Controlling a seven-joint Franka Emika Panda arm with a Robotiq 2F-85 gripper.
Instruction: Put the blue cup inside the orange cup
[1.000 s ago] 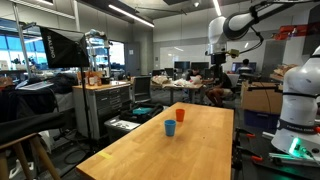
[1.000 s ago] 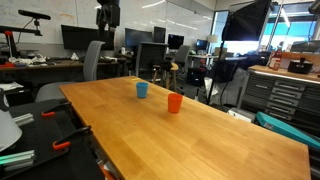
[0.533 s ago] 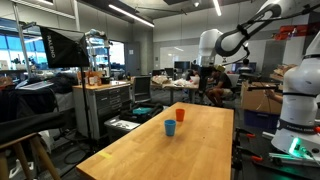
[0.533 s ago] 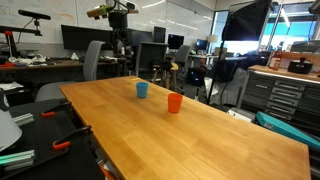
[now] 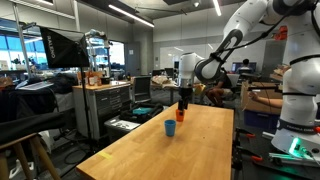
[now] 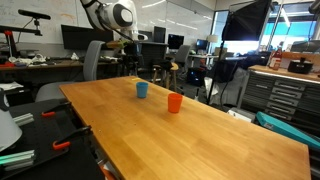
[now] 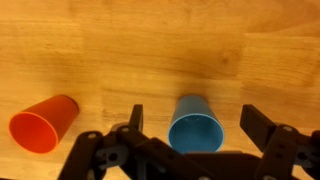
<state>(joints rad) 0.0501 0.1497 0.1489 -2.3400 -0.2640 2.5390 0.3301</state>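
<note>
The gripper moves down and to the right in the wrist view onto the blue cup's rim (image 7: 221,134) opposite the orange cup next. The blue cup's opening takes one finger.
The blue cup (image 7: 197,130) stands upright on the wooden table, its open mouth facing the wrist camera. The orange cup (image 7: 45,123) stands upright to its left in the wrist view, a short gap away. My gripper (image 7: 198,118) is open and empty above the blue cup, with one finger (image 7: 135,120) on each side of it and no contact. In both exterior views the blue cup (image 5: 170,128) (image 6: 142,89) and the orange cup (image 5: 180,116) (image 6: 175,102) stand near the table's far end. The gripper (image 5: 182,100) hangs just above them.
The long wooden table (image 5: 150,155) (image 6: 200,140) holds only the two cups. Around it are office chairs (image 6: 92,60), desks with monitors (image 5: 60,47), a tool cabinet (image 5: 105,105) and my own arm's white base (image 5: 300,100) beside the table.
The arm has swung down from high behind the table's far end to just above the cups. The cups have not moved.
</note>
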